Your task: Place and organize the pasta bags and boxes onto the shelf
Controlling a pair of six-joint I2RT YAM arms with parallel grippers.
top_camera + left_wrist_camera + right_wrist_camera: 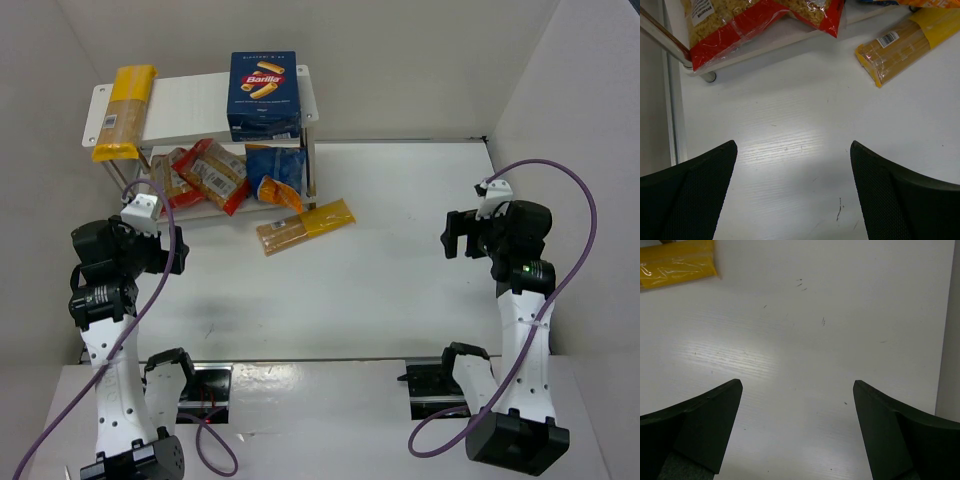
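I will next swing my right gripper over to the left in the top view, then turn and lower it to close on the tabletop spaghetti bag's yellow end, which lies below.
The white two-tier shelf stands at the back left. On its top board are a yellow spaghetti bag at the left and the dark blue Barilla box at the right. On the lower board lie red-orange bags and a blue bag. A second yellow spaghetti bag lies on the table in front of the shelf; it also shows in the left wrist view. My left gripper is open and empty over bare table. My right gripper is open and empty at the right.
White walls enclose the table at the back and sides. A shelf leg stands close to my left gripper. A red-orange bag overhangs the lower board's front edge.
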